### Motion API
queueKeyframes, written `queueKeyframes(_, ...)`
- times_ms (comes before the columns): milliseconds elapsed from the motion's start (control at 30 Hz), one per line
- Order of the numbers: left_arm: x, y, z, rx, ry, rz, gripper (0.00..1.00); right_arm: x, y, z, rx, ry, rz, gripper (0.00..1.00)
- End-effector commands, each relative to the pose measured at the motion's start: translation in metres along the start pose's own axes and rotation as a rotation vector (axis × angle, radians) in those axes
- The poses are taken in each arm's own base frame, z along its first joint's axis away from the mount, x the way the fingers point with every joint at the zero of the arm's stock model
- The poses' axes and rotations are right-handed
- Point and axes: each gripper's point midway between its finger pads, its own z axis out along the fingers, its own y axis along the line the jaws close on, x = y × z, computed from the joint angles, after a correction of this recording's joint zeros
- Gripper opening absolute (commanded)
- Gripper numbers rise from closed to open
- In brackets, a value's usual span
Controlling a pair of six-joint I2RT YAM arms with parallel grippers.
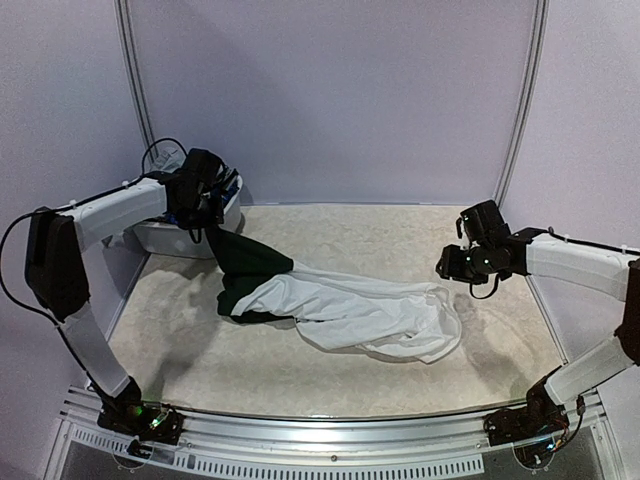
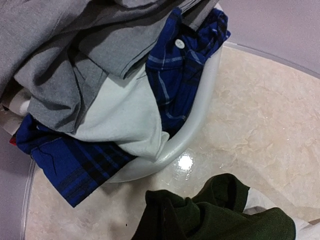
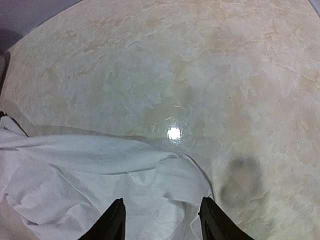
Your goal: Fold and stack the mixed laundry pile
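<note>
The shirt's loose white end is nearer the base than my open fingers, so my right gripper moves back and down onto it next.
A white T-shirt (image 1: pixel 375 312) with dark green sleeves (image 1: pixel 245 262) lies crumpled across the middle of the table. One green sleeve is pulled up to my left gripper (image 1: pixel 208 222), which is beside the basket and shut on it. In the left wrist view the dark fingers show against the green cloth (image 2: pixel 215 215). The rest of the pile sits in the basket: a grey T-shirt (image 2: pixel 65 65), blue plaid cloth (image 2: pixel 185 70) and a white piece (image 2: pixel 125 115). My right gripper (image 1: pixel 463 264) hovers open and empty over the shirt's right edge (image 3: pixel 125 175), its fingertips (image 3: pixel 116 220) spread wide.
The white oval basket (image 1: pixel 165 238) stands at the back left by the wall; its rim (image 2: pixel 200 110) shows in the left wrist view. Grey walls close off the back and both sides. Beige tabletop (image 3: pixel 210 70) extends right of the shirt.
</note>
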Motion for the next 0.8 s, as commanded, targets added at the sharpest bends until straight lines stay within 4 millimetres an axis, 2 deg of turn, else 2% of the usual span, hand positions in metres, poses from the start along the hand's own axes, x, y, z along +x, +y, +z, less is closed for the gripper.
queueKeyframes(0, -0.014, -0.001, -0.009, 0.023, -0.039, -0.012, 0.00, -0.003, -0.004, -0.025, 0.009, 0.008, -0.039, 0.58)
queueKeyframes(100, -0.011, -0.001, -0.010, 0.028, -0.034, -0.010, 0.00, 0.010, 0.008, -0.037, -0.071, 0.019, -0.054, 0.57)
queueKeyframes(167, -0.010, -0.001, -0.011, 0.033, -0.036, -0.012, 0.00, 0.022, 0.027, -0.048, -0.169, 0.016, -0.086, 0.57)
queueKeyframes(267, -0.007, 0.000, -0.011, 0.036, -0.035, -0.012, 0.00, 0.050, 0.055, -0.051, -0.302, 0.048, -0.113, 0.56)
queueKeyframes(400, -0.004, -0.001, -0.011, 0.047, -0.031, -0.016, 0.00, 0.074, 0.070, -0.040, -0.401, 0.073, -0.065, 0.52)
queueKeyframes(567, -0.002, -0.002, -0.012, 0.054, -0.032, -0.017, 0.00, 0.090, 0.079, -0.021, -0.401, 0.120, -0.063, 0.49)
queueKeyframes(667, -0.001, -0.001, -0.013, 0.055, -0.032, -0.016, 0.00, 0.101, 0.082, -0.007, -0.386, 0.154, -0.071, 0.49)
queueKeyframes(767, 0.000, -0.001, -0.012, 0.053, -0.031, -0.012, 0.00, 0.111, 0.077, 0.009, -0.346, 0.190, -0.074, 0.47)
